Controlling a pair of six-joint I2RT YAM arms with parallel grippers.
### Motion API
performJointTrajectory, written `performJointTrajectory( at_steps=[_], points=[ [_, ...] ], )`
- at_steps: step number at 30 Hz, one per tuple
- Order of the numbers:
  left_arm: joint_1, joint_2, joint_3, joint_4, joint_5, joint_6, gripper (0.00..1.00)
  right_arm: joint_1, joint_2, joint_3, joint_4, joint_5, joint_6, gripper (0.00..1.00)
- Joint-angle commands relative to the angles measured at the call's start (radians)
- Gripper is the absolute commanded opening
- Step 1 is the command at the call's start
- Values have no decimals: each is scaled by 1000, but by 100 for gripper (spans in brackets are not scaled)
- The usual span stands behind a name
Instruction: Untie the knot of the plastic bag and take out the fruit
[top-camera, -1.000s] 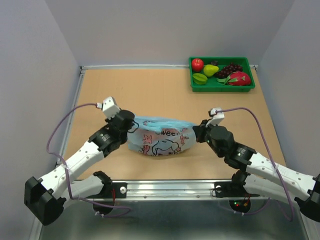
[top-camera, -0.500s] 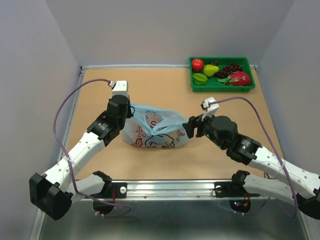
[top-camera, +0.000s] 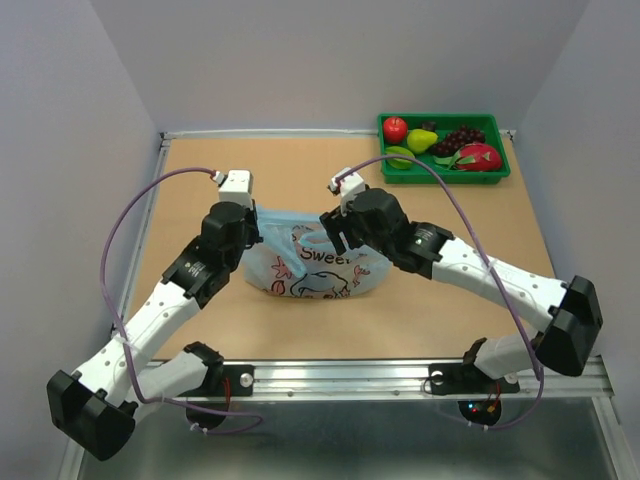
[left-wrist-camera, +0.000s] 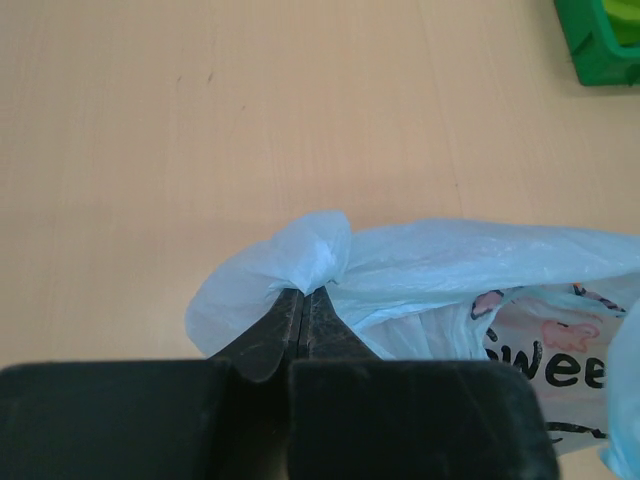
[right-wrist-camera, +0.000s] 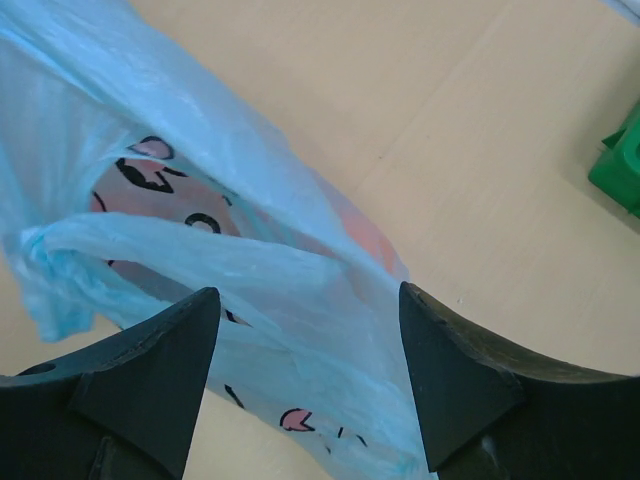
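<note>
I should lower my open right gripper onto the bag's bunched upper edge (top-camera: 316, 218) (right-wrist-camera: 345, 255) next and close there, as my left gripper holds only the fold's other end.
The light blue plastic bag (top-camera: 312, 270) with its pink-red cartoon print lies crumpled on the table between the arms. My left gripper (top-camera: 260, 234) is at its left end. In the left wrist view that gripper (left-wrist-camera: 305, 291) is shut on a bunched fold of the bag (left-wrist-camera: 318, 247). My right gripper (top-camera: 329, 231) hovers over the bag's top middle. In the right wrist view it (right-wrist-camera: 308, 295) stands open, with loose bag plastic (right-wrist-camera: 250, 265) below and between the fingers. No tied knot shows in any view. An orange-pink patch (right-wrist-camera: 368, 235) shows through the plastic; fruit or print, I cannot tell.
A green tray (top-camera: 500, 172) at the back right corner holds a red apple (top-camera: 395, 128), a pear, grapes, a dragon fruit (top-camera: 476, 156) and a green starfruit. My right arm's cable arcs just in front of the tray. Grey walls close the table's sides and back.
My right gripper let go of the bag's right end, opened, and swung left over the bag's top. The left gripper, still shut on the bag, shifted back a little. The stretched bag slackened.
</note>
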Motion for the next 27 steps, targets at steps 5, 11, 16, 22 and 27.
performJointTrajectory(
  at_steps=[5, 11, 16, 22, 27],
  points=[
    [20, -36, -5, 43, -22, 14, 0, -1, 61, 102, -11, -119, -53, 78],
    [29, -26, -2, 40, 6, 11, 0, 1, 54, 93, -13, -33, -68, 80],
    [37, -31, -3, 41, 9, 12, 0, -1, 84, 115, -17, 27, -108, 80],
    [38, -40, -8, 44, 3, 18, 0, -4, 138, 130, -17, 223, -119, 81],
    [38, -49, -11, 47, 13, 23, 0, -27, 204, 156, -17, 220, -132, 81]
  ],
)
